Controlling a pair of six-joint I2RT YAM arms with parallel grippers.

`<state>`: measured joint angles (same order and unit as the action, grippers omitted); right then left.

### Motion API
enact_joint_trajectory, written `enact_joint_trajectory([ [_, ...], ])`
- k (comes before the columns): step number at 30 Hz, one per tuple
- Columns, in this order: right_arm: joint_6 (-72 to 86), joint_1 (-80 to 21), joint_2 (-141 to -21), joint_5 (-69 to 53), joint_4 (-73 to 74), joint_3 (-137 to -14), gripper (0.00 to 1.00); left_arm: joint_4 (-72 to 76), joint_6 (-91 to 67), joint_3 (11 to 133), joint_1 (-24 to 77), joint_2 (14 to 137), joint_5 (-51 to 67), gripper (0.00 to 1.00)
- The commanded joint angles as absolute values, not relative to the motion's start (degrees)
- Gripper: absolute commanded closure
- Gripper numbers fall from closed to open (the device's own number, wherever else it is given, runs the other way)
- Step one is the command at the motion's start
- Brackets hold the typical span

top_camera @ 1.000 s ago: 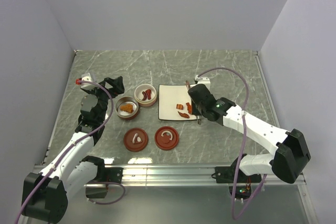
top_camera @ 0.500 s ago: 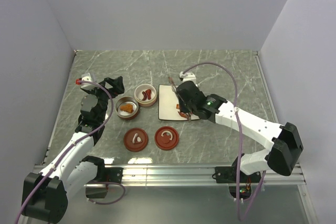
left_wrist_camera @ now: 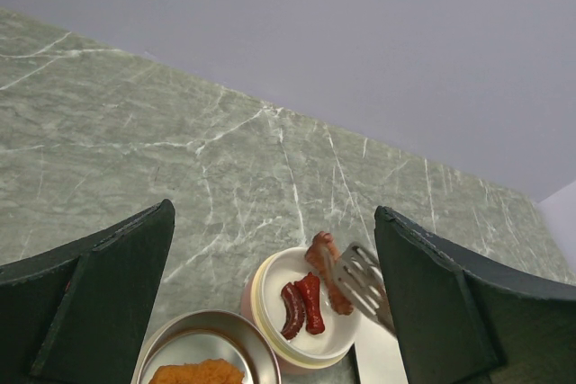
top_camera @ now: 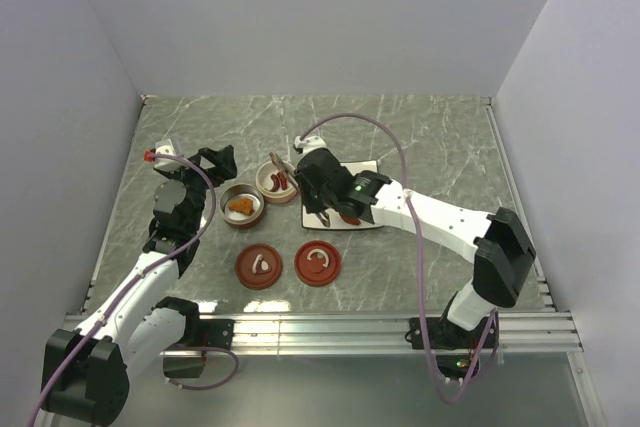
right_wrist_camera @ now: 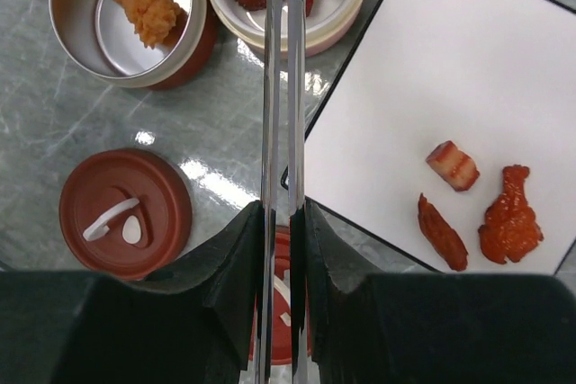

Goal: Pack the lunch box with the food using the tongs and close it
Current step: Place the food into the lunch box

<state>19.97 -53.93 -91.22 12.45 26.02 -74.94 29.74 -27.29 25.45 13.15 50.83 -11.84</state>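
My right gripper should move down next, shifting toward the metal tin, and open, because the pinched food is still hanging above the white bowl (top_camera: pixel 277 183) near the bowl's far rim.
My right gripper (top_camera: pixel 318 197) (right_wrist_camera: pixel 282 222) is shut on the silver tongs (right_wrist_camera: pixel 282 87), squeezing both arms together. The tongs' tip (left_wrist_camera: pixel 364 281) pinches a red-brown piece of food (left_wrist_camera: pixel 326 267) just above the white round lunch box bowl (top_camera: pixel 277 183) (left_wrist_camera: pixel 270 334), which holds two dark red strips (left_wrist_camera: pixel 301 308). Beside it, the metal lunch box tin (top_camera: pixel 241 205) (right_wrist_camera: pixel 67 20) holds an orange chunk (right_wrist_camera: pixel 144 6). Three pieces of food (right_wrist_camera: pixel 453 165) (right_wrist_camera: pixel 441 231) (right_wrist_camera: pixel 509 218) lie on the white plate (right_wrist_camera: pixel 423 69). My left gripper (top_camera: pixel 215 159) (left_wrist_camera: pixel 273 213) hangs open and empty, left of the bowls.
Two red-brown lids with white handles (top_camera: pixel 259 266) (top_camera: pixel 318 263) lie on the marble table in front of the bowls. The white plate (top_camera: pixel 365 169) is partly covered by my right arm. Grey walls close off the back and both sides.
My right arm has swung left from the plate, carrying the tongs and a food piece over to the white bowl. The left arm has stayed still.
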Motion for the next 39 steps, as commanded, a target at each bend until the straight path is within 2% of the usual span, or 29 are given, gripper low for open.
enact_joint_trajectory([
  [1, 18.46, -54.32, -92.11, 10.9, 23.38, -78.4, 0.78, 32.25, -27.6, 25.31, 12.92, 50.01, -11.51, 0.01],
  [16, 18.54, -55.11, -93.78, 6.86, 22.06, -77.78, 0.78, 32.43, -27.6, 25.23, 12.92, 50.36, -11.6, 0.0],
  [29, 20.04, -55.11, -95.45, 10.89, 24.87, -77.52, 0.74, 32.43, -27.68, 25.14, 12.92, 49.92, -11.51, 0.01],
  [31, 20.3, -55.11, -95.27, 11.51, 25.13, -77.26, 0.71, 32.43, -27.6, 25.14, 12.92, 49.83, -11.43, 0.01],
  [35, 20.48, -55.11, -94.05, 13.44, 25.49, -77.08, 0.55, 32.43, -27.6, 25.14, 12.92, 49.92, -11.43, 0.0],
  [39, 20.04, -55.11, -92.81, 14.06, 25.4, -76.9, 0.44, 32.52, -27.6, 25.14, 12.92, 50.1, -11.43, 0.01],
])
